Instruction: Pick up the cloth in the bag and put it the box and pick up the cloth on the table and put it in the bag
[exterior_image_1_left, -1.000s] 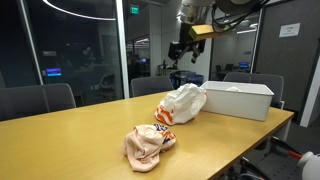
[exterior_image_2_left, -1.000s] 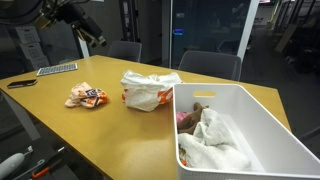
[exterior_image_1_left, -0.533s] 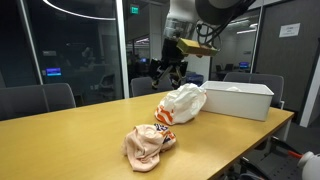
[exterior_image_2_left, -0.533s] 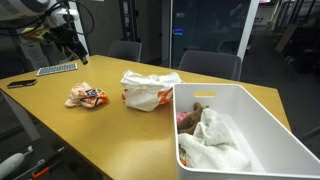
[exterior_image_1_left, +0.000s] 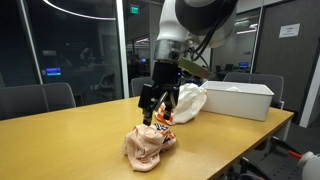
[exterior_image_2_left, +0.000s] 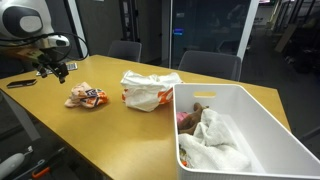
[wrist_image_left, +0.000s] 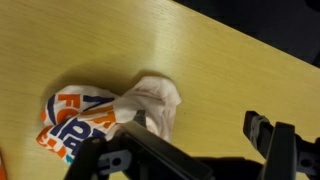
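I will move my gripper down and to the left in the wrist view, onto the peach and white cloth's printed middle (exterior_image_2_left: 89, 96) (wrist_image_left: 108, 116), because the cloth is below my gripper on that side.
A crumpled peach and white cloth with orange and blue print (exterior_image_1_left: 148, 145) lies on the wooden table, also seen in an exterior view (exterior_image_2_left: 86, 96) and in the wrist view (wrist_image_left: 100, 115). A white and orange plastic bag (exterior_image_1_left: 183, 103) (exterior_image_2_left: 148, 90) sits next to a white box (exterior_image_1_left: 238, 98) (exterior_image_2_left: 262, 120). The box holds a white cloth (exterior_image_2_left: 215, 138). My gripper (exterior_image_1_left: 156, 108) (exterior_image_2_left: 58, 68) (wrist_image_left: 195, 135) is open and empty. It hovers just above the cloth on the table, slightly to one side of it.
Office chairs stand round the far side of the table (exterior_image_1_left: 70, 125). A keyboard (exterior_image_2_left: 57, 69) and a dark phone (exterior_image_2_left: 20, 83) lie on the table beyond the gripper. Glass walls stand behind.
The arm has swung from high above the table down and across to just above the cloth on the table. The gripper stays open and empty.
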